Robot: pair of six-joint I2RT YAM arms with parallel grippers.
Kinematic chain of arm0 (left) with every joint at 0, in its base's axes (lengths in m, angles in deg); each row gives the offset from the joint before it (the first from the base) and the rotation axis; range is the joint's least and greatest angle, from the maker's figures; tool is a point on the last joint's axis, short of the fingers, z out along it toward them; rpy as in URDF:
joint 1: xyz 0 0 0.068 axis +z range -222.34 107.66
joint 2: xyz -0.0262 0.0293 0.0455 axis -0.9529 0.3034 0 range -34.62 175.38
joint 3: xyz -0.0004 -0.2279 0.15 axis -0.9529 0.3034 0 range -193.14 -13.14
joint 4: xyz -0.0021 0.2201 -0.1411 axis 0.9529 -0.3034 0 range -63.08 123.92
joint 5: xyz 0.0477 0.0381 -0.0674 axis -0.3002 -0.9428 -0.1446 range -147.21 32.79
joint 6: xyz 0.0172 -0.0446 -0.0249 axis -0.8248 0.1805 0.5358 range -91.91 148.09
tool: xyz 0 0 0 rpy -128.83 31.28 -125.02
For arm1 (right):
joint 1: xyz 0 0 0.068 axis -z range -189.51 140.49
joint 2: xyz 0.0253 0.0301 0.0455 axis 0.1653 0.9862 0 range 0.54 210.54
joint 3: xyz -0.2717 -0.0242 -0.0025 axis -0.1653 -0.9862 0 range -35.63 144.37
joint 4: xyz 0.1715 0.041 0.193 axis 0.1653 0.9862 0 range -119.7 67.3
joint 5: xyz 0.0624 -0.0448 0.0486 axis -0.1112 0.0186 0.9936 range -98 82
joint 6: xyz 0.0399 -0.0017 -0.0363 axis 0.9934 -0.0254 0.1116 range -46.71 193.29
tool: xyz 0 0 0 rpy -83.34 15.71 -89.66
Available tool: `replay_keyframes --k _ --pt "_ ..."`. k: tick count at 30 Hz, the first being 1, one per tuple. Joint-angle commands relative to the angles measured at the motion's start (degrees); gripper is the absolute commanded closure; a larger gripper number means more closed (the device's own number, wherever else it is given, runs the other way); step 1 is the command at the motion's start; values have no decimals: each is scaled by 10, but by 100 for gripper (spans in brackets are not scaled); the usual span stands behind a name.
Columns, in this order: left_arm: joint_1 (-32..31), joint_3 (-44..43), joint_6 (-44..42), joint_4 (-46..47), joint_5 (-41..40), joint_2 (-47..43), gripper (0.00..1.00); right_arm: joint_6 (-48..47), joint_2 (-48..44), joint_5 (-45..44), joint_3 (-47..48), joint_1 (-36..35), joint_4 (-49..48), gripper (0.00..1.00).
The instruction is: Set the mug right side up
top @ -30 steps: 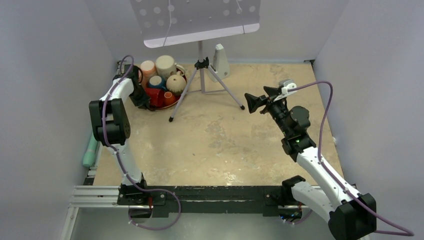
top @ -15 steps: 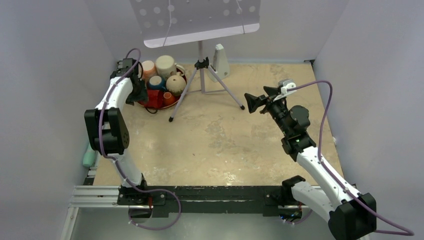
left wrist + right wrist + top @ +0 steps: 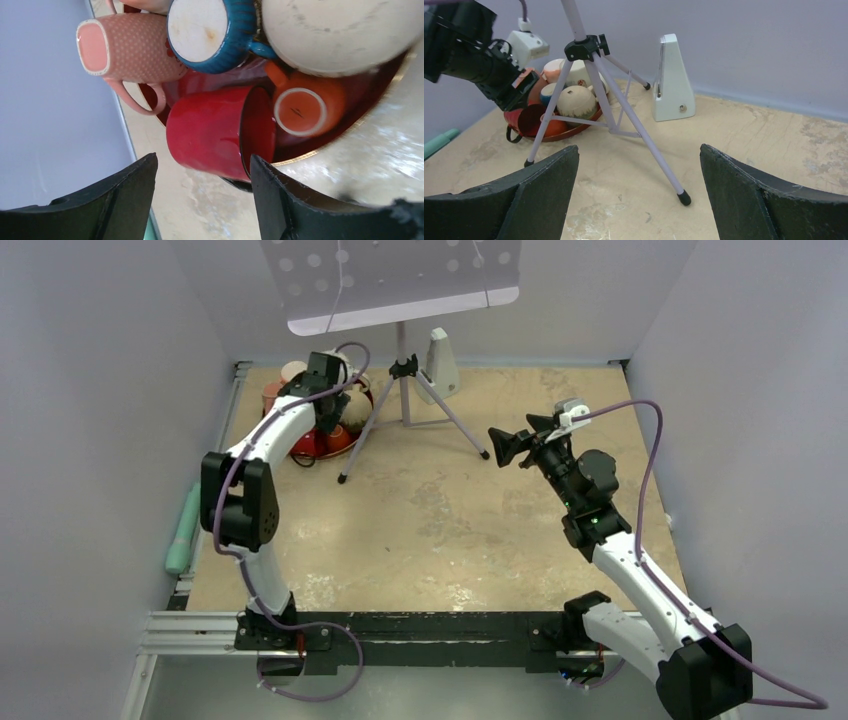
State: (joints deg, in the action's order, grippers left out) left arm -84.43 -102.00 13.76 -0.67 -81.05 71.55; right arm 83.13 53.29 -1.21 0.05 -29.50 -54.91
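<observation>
The mug's rim will be between my left gripper's fingers as it next lowers toward the opening of the red mug (image 3: 212, 131).
Several mugs lie in a red tray (image 3: 372, 102) at the table's back left (image 3: 304, 449). In the left wrist view a blue mug (image 3: 210, 30) and a small orange mug (image 3: 306, 106) stand upside down. A red mug (image 3: 212, 131) and a pink dotted mug (image 3: 131, 47) lie on their sides, and a cream mug (image 3: 340, 30) sits at the top right. My left gripper (image 3: 202, 160) is open and empty, above the red mug; it also shows in the top view (image 3: 327, 418). My right gripper (image 3: 506, 446) is open and empty, far right of the tray, facing it (image 3: 639, 155).
A music stand's tripod (image 3: 403, 370) stands just right of the tray, one leg (image 3: 549, 112) crossing in front of it. A white metronome (image 3: 440, 365) stands behind. A teal object (image 3: 182, 535) lies off the table's left edge. Walls close in on three sides.
My left arm has swung from the tray's left side to the right, over the mugs. The right arm has not moved.
</observation>
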Motion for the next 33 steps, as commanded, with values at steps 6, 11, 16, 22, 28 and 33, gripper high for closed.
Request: replay_keyframes --k 6,11,16,22,28,33 --pt "0 -14 -116 89 -93 95 32 -2 -26 -23 7 -3 1 5" --pt "3 -11 -152 123 -130 127 37 2 -40 -26 1 -3 5 5" --pt "9 4 -128 115 -120 93 79 3 -53 -34 1 -2 13 5" --pt "23 -6 -79 30 -93 61 100 0 -59 -36 -3 -3 15 5" --pt "56 3 -14 -65 -13 -19 100 -1 -54 -27 4 -3 24 5" --pt "115 26 35 -128 137 -90 100 -6 -46 -7 10 -3 19 5"
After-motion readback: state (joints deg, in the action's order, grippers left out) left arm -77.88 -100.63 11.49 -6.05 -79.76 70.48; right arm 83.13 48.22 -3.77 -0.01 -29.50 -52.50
